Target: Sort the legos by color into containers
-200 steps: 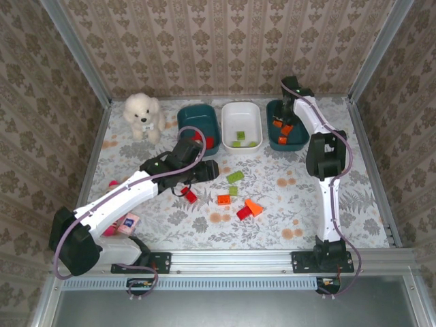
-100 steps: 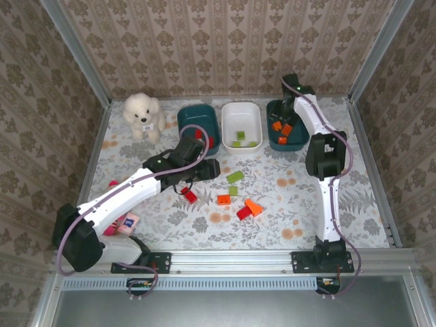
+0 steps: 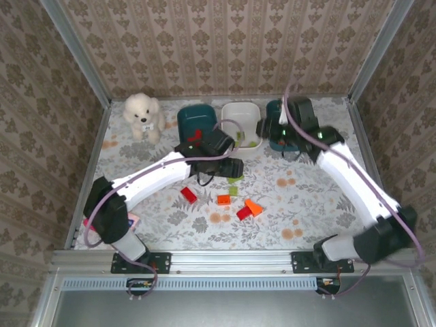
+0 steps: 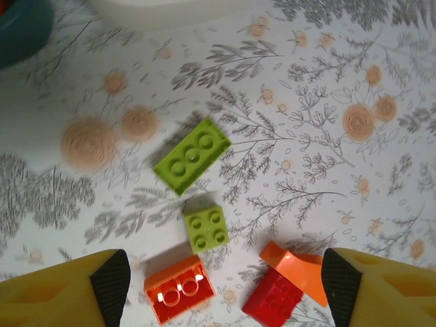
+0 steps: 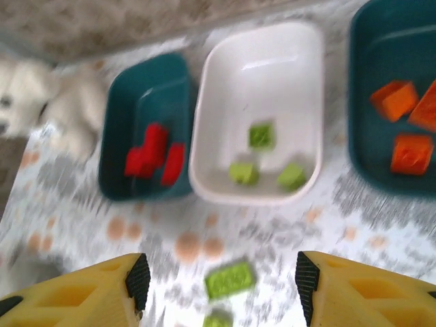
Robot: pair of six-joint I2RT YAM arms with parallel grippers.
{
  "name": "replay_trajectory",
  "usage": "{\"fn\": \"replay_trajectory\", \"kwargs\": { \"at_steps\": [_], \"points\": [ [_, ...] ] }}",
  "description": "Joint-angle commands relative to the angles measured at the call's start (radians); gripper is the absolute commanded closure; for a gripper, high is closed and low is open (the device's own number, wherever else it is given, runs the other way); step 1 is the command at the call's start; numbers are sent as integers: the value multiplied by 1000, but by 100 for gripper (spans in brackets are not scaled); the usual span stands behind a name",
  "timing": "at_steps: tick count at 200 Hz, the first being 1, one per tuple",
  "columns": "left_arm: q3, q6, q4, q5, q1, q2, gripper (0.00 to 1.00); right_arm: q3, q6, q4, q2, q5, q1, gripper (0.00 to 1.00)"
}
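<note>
My left gripper is open, and the long lime brick lies slanted to its fingers. I will turn the gripper next, then lower it astride the brick's long sides.
Loose legos lie mid-table: a long lime brick, a small lime one, an orange brick, an orange slope and a red brick. My left gripper hovers open above this group, holding nothing. Another red brick lies off to the left. At the back stand the containers: a left teal tub with red bricks, a white tub with lime bricks, and a right teal tub with orange bricks. My right gripper is open and empty, in front of the tubs.
A white plush dog sits at the back left. A pink toy lies near the left arm's base. The right arm crosses the right half of the table, and metal rails edge the table on all sides.
The left arm swung right, from above the lone red brick to over the middle group, and its jaws widened. The right gripper opened and drew back out of the right teal tub.
</note>
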Motion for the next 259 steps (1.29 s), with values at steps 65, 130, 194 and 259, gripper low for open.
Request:
{"fn": "replay_trajectory", "kwargs": {
  "at_steps": [65, 130, 194, 259],
  "points": [
    [204, 564, -137, -41, -8, 309, 26, -441, 205, -225, -793, -176, 43, 26],
    [292, 581, -163, -77, -10, 458, 25, -410, 258, -307, -859, -165, 45, 26],
    [333, 536, -167, -47, 18, 525, 23, -408, 248, -317, -841, -184, 44, 26],
    [364, 523, -208, 35, 30, 571, 52, -423, 248, -282, -818, -187, 45, 26]
  ]
}}
